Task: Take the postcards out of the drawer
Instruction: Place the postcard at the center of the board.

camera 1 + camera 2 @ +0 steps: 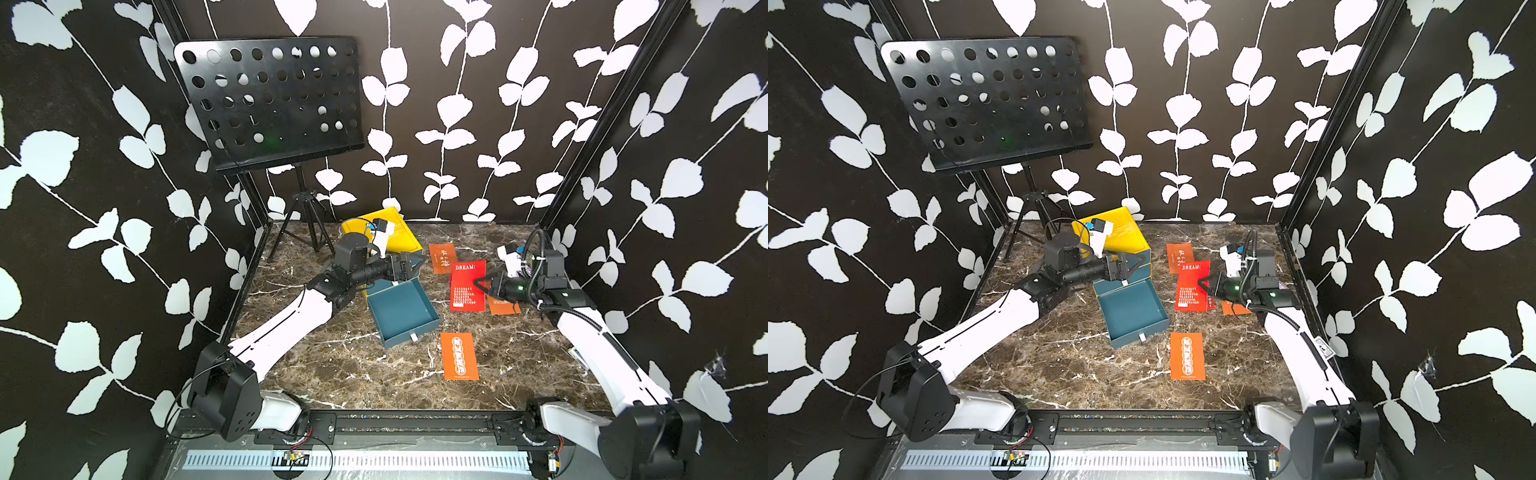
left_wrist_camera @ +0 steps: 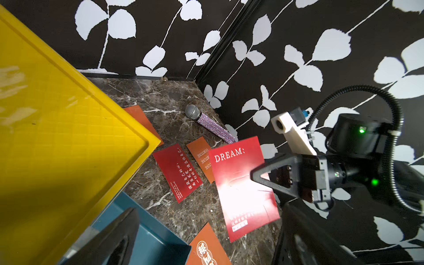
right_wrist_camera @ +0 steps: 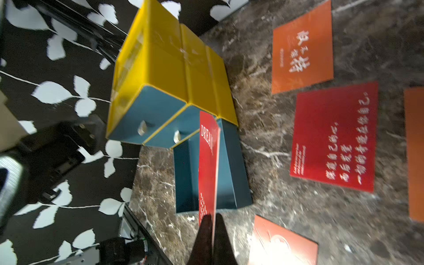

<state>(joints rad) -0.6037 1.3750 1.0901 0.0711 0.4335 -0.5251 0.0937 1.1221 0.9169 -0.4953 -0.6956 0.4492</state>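
The tabletop [image 1: 490, 348] [image 3: 344, 236] beside the orange postcard nearest my base is bare, so I should move my right gripper back and down there and release the DREAM postcard's edge.
The teal drawer [image 1: 399, 309] stands pulled out of the yellow cabinet [image 1: 388, 228], and its inside shows bare in both top views. My right gripper [image 1: 482, 284] is shut on the edge of the red DREAM postcard [image 1: 467, 286], which shows edge-on in the right wrist view [image 3: 207, 160]. On the table to the right of the drawer lie a second red postcard [image 3: 333, 137] and three orange postcards [image 1: 442, 257] [image 1: 459, 355] [image 1: 503, 306]. My left gripper [image 1: 411, 264] hangs open over the drawer's back end, holding nothing.
A black perforated music stand [image 1: 270, 99] on a tripod fills the back left corner. A glittery purple microphone [image 2: 208, 124] lies by the right wall behind the cards. The patterned walls close in on three sides.
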